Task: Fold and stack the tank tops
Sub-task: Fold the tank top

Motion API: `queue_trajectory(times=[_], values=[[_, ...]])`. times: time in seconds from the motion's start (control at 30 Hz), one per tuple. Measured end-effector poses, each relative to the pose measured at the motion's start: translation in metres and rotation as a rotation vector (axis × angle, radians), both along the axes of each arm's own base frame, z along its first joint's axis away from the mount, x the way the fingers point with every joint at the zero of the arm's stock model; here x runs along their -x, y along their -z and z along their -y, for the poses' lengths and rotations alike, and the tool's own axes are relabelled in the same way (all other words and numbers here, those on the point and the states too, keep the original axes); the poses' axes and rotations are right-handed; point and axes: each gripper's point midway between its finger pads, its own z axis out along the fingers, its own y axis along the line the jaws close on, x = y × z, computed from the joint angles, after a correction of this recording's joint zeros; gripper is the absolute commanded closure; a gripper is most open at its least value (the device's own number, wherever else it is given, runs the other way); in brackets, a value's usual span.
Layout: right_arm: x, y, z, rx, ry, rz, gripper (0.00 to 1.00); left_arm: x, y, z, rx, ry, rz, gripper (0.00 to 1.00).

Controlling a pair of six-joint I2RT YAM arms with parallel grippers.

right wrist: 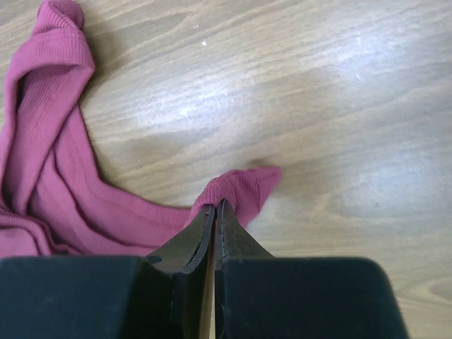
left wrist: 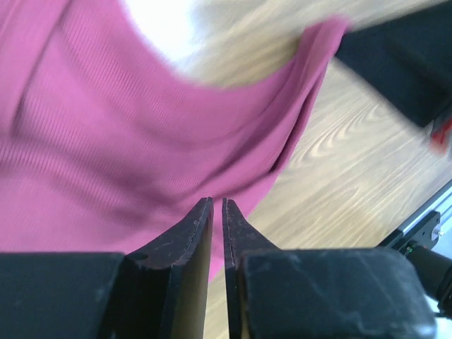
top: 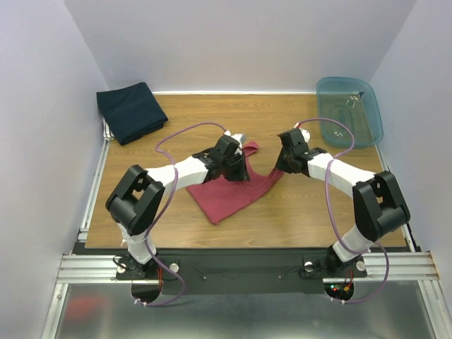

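Observation:
The tank top lies crooked and rumpled, so my right gripper needs to pull its pinched strap end outward across the bare wood and let go of it on top of the table.
A dark red tank top (top: 233,194) lies rumpled on the wooden table (top: 318,219) between my two arms. My left gripper (top: 238,171) is over its upper part. In the left wrist view its jaws (left wrist: 217,201) stand a narrow slit apart with nothing between them, and the red cloth (left wrist: 106,141) is just beyond the tips. My right gripper (top: 282,164) is shut on the end of a red strap (right wrist: 247,185) and pinches it just above the wood (right wrist: 215,205). A folded dark navy tank top (top: 131,109) sits at the back left corner.
A translucent blue plastic tub (top: 349,109) stands at the back right. White walls close in the table on three sides. Bare wood (right wrist: 339,106) spreads beyond the right gripper. The right arm's dark body (left wrist: 402,63) shows near the left gripper.

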Motion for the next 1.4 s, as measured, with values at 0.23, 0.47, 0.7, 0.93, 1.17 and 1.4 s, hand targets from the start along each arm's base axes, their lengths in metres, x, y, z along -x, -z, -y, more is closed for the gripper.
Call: queue_trajectory(times=[0.23, 0.47, 0.7, 0.93, 1.17, 1.4], values=[[-0.004, 0.042, 0.003, 0.065, 0.012, -0.091, 0.98, 0.027, 0.004, -0.034, -0.022, -0.072, -0.021, 0.82], [-0.034, 0.041, -0.002, 0.097, 0.021, -0.052, 0.94, 0.048, 0.035, -0.059, -0.089, -0.121, -0.078, 0.86], [-0.047, 0.040, 0.004, 0.141, 0.022, -0.035, 0.83, 0.065, 0.056, -0.065, -0.128, -0.138, -0.115, 0.87], [-0.067, 0.038, 0.015, 0.213, 0.031, -0.022, 0.79, 0.063, 0.057, -0.046, -0.063, -0.144, -0.097, 0.88], [-0.084, 0.036, 0.017, 0.273, -0.008, -0.009, 0.71, 0.062, 0.058, -0.031, -0.007, -0.149, -0.097, 0.89], [-0.105, 0.033, 0.012, 0.320, -0.066, 0.003, 0.63, 0.069, 0.057, -0.010, 0.025, -0.129, -0.103, 0.89]])
